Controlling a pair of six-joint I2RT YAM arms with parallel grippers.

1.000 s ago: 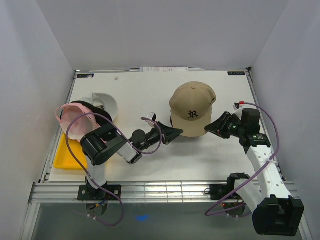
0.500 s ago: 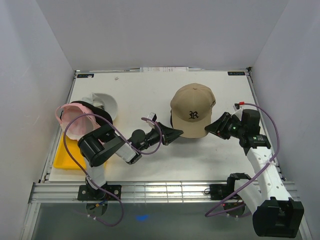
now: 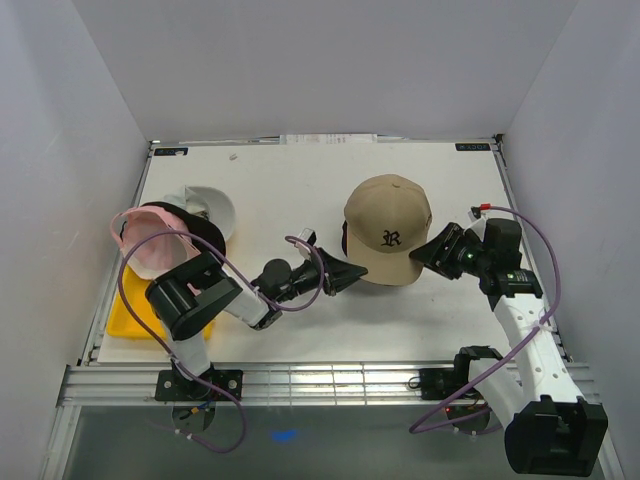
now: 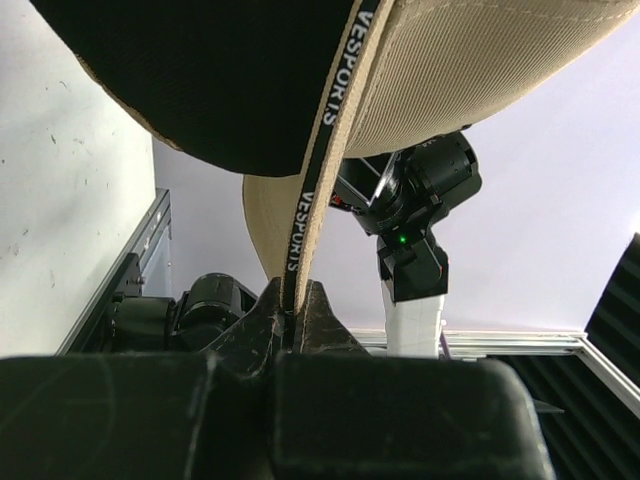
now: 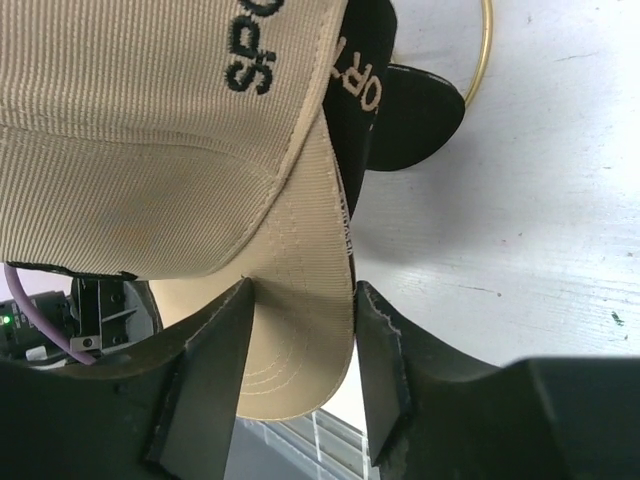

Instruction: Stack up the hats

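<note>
Next, my left gripper moves up and outward, then down over the black cap (image 4: 220,80), which still sticks out beneath, and lets go of the tan rim.
A tan cap (image 3: 388,225) with a dark monogram sits over a black cap (image 3: 344,238) at the table's middle right. My left gripper (image 3: 352,272) is shut on the left edge of the tan cap's brim, seen in the left wrist view (image 4: 290,295), where the tan cap (image 4: 480,70) is above and the black cap (image 4: 220,80) is inside it. My right gripper (image 3: 428,252) is open at the cap's right side. In the right wrist view its fingers straddle the tan brim (image 5: 290,330), which touches both. A pink cap (image 3: 150,240) and a white cap (image 3: 212,205) lie at the left.
A gold wire ring (image 5: 487,50) shows beside the black cap (image 5: 410,115) in the right wrist view. A yellow tray (image 3: 135,312) lies at the table's left front edge, partly under the pink cap. Another dark cap (image 3: 205,235) lies under the pink one.
The tan cap has shifted a little to the right and toward me, with my left gripper following it. My right gripper has stayed almost in place.
</note>
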